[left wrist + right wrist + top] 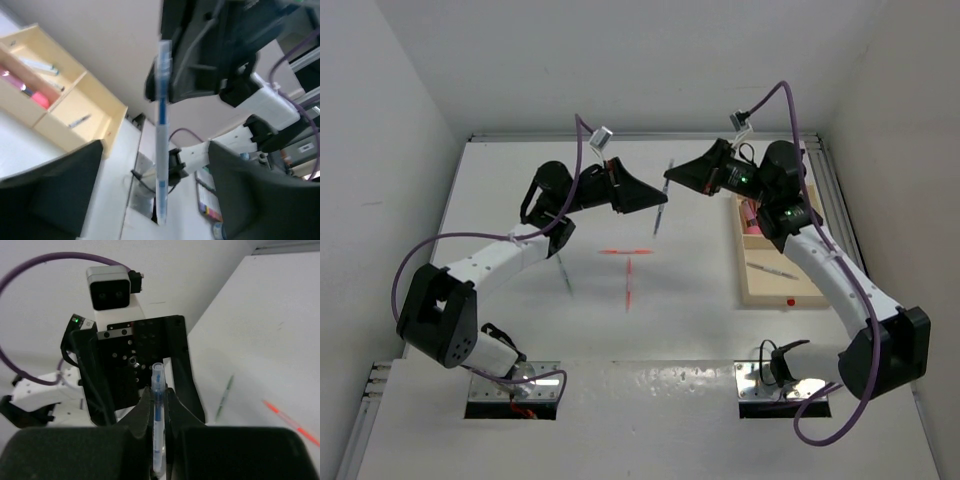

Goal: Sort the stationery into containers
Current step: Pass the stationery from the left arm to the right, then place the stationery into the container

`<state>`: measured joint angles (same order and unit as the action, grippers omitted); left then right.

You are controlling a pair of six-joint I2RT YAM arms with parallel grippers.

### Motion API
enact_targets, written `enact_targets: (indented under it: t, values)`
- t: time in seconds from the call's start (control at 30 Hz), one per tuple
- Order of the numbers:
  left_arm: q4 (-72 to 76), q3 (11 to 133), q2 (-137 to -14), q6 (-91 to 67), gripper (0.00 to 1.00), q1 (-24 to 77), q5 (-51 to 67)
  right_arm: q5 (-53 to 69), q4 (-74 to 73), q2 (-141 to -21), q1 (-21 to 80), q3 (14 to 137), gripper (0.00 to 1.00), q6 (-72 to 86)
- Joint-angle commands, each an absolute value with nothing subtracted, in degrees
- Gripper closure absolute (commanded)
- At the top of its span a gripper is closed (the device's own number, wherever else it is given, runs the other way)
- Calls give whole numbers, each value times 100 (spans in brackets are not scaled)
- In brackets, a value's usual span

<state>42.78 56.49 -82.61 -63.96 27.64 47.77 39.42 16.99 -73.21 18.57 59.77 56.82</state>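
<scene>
The clear pen in my right gripper goes back over the tray's section holding the lone pen next for release, since the pale wooden tray holds stationery.
A clear pen with a blue core hangs in the air between both grippers above the far middle of the table. My right gripper is shut on it; in the right wrist view the fingers pinch the pen upright. My left gripper is open around the same pen, its dark fingers wide apart and not touching it. The pale wooden tray lies at the right, with something pink and a pen inside. It also shows in the left wrist view.
Two orange-red pens lie in a T shape at the table's middle, and a green pen lies to their left. A green pen and two orange-red pens show on the table. Walls close in on three sides.
</scene>
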Motion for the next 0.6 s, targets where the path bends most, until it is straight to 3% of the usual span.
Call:
enact_targets:
  t: [0.0,0.13,0.2,0.33,0.37,0.57]
  values:
    - [3014,6020,-8209,-5525,0,2603,4861,4016,1391,-7313,1890,6468,100,4760]
    - [1926,6433,-8279,-4475,0,2059,4991,4358,20,-7155,1593,6583,100,2861]
    - [1471,6852,-8462,-3828,0,1803,5325,4499,-1332,-7075,1346,6731,100,1834]
    - [-763,7576,-8789,-2332,0,1179,5449,4309,-4202,-6961,495,7110,100,-2656]
    - [-991,7507,-8711,-1938,0,1012,5397,4202,-4445,-6883,144,7067,100,-3864]
    - [-1648,7066,-8297,-708,0,1106,4729,3649,-5449,-6891,-965,6638,100,-7482]
